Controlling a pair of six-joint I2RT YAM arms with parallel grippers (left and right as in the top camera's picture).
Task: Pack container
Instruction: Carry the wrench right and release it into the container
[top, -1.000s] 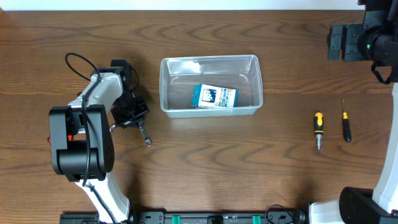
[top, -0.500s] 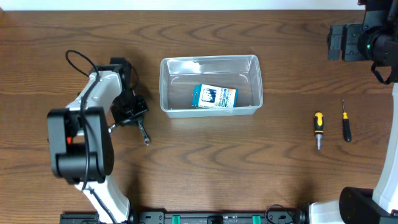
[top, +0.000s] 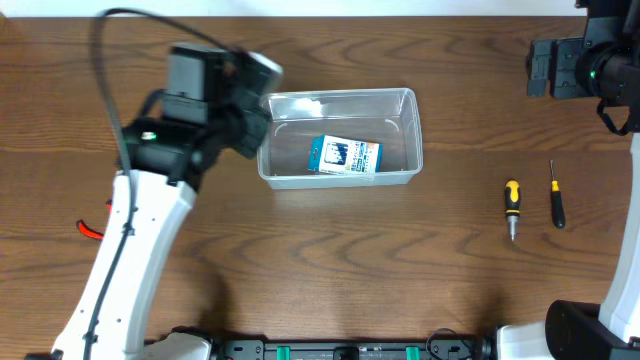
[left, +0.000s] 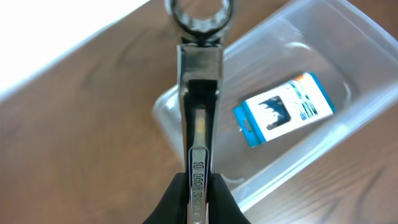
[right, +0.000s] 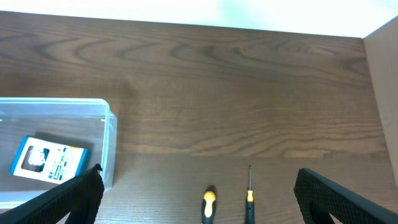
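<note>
My left gripper will go to the right in the overhead view and down into the container, because the wrench it still holds needs to be released in there.
The container is a clear tub at the table's middle, with a blue-and-white box inside. My left gripper is shut on the shaft of a steel ring wrench, held in the air over the container's left end; the box lies below to the right. In the overhead view the left arm covers the wrench. My right gripper is open and empty, high at the far right.
A stubby yellow-and-black screwdriver and a slim one lie on the table to the right, also in the right wrist view. A small red item lies at the left. The container's right end shows in the right wrist view.
My left arm has risen from the table at the left and swung up and right to the container's left end, wrench in its jaws. The right arm has not moved.
</note>
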